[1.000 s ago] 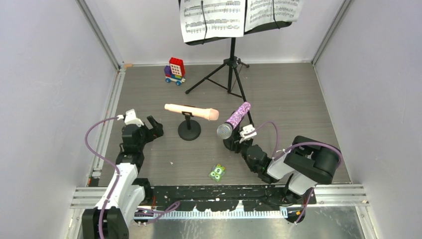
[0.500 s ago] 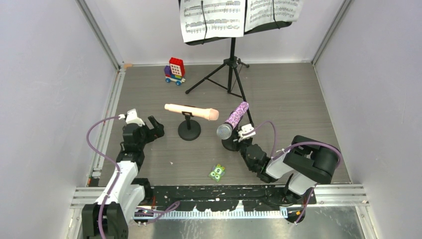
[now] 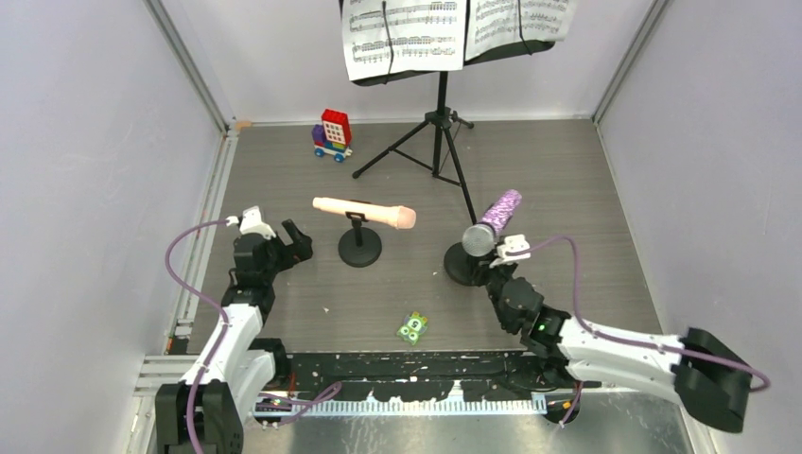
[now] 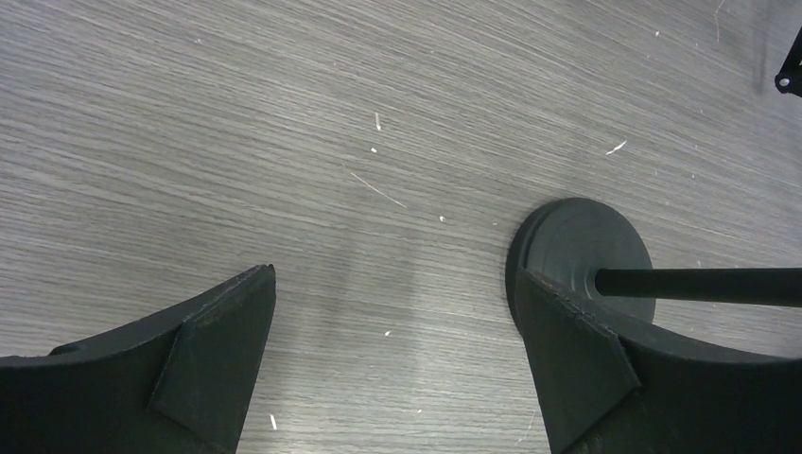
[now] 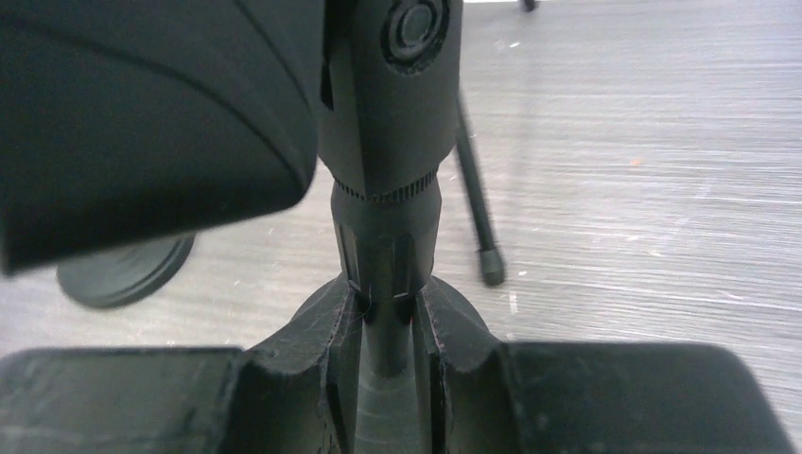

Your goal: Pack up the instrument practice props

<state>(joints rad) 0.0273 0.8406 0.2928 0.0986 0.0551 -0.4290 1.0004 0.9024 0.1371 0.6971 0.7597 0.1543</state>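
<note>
I will carry the mount in my right gripper outward and to the right in the top view to bare tabletop and release it clear of the tripod foot.
My right gripper is shut on the thin post of a short black mic mount. The purple-glitter microphone sits tilted in that mount. The right wrist view shows both fingers pressed on the post. The pink microphone lies across the other round-based mount mid-table. My left gripper stands open just left of that mount's base, with only table between its fingertips. The black music desk with white sheet-music pages stands on tripod legs at the back.
A red-blue toy brick vehicle sits at the back left. A small green dotted piece lies near the front edge. One tripod foot rests close behind the held mount. Grey walls close in both sides.
My right gripper has shut on the mount's post and carried mount and purple microphone to the right, its arm stretching out. The left arm has barely moved.
</note>
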